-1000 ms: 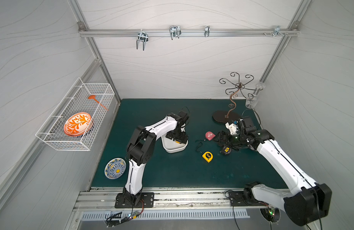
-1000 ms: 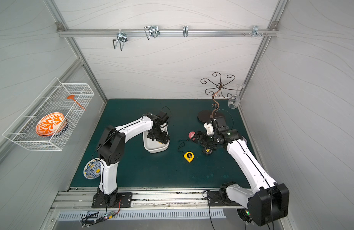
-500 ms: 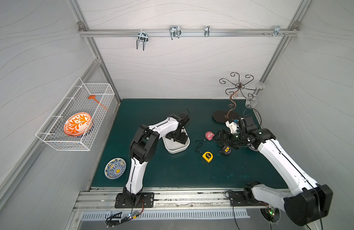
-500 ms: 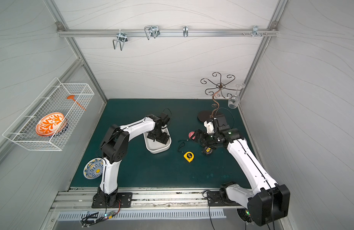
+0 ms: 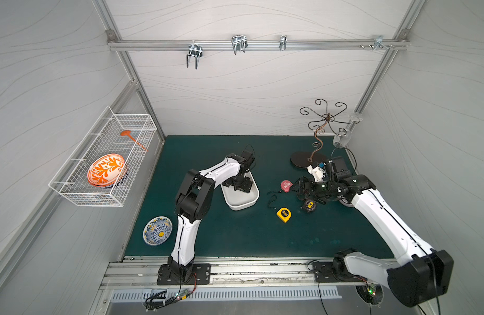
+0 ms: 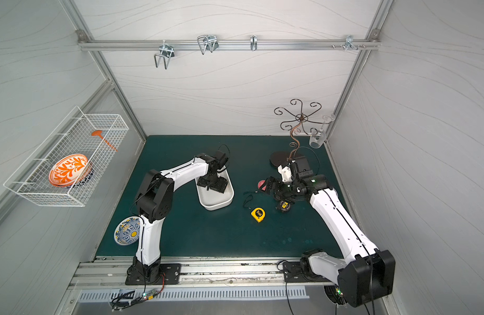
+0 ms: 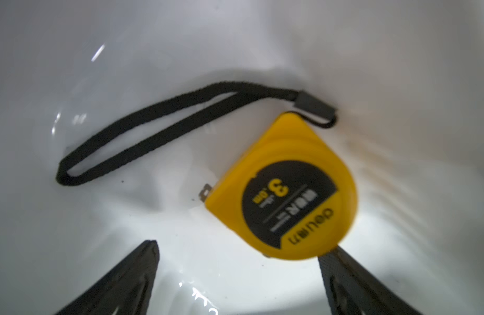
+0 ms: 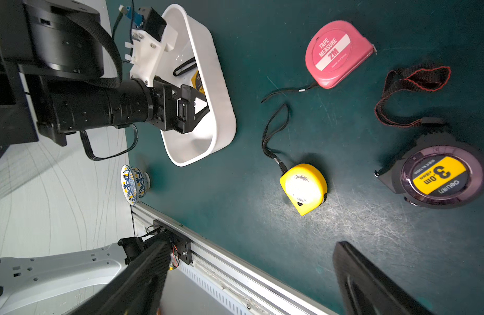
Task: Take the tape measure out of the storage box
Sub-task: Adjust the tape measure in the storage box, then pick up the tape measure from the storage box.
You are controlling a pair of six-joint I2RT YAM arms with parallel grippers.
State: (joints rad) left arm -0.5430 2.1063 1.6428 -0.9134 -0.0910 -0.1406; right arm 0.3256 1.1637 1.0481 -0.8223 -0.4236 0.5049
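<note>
My left gripper will next move outward until its fingers straddle the yellow tape measure in the box (image 7: 283, 191), which lies outward of them, one finger beside it.
The white storage box (image 5: 243, 207) (image 6: 218, 207) (image 8: 221, 90) lies on the green mat left of centre. Inside it a yellow tape measure (image 7: 284, 191) (image 8: 197, 80) lies flat, its black wrist strap (image 7: 153, 136) stretched out beside it. My left gripper (image 5: 239, 186) (image 6: 212, 185) (image 7: 242, 246) reaches down into the box, open. One finger (image 7: 344, 281) is at the tape measure's edge; the other finger (image 7: 131, 272) stands well clear. My right gripper (image 5: 303, 188) (image 6: 270, 186) (image 8: 253, 245) hovers open above the mat with nothing between its fingers.
Three more tape measures lie on the mat right of the box: pink (image 5: 286, 184) (image 8: 336, 54), yellow (image 5: 283, 214) (image 8: 303, 188), black (image 5: 309, 205) (image 8: 439, 174). A patterned bowl (image 5: 157, 230) sits front left, a metal stand (image 5: 307, 161) back right, a wire basket (image 5: 104, 163) on the left wall.
The left arm has shifted slightly while its gripper stays inside the box. The right arm has hardly moved.
</note>
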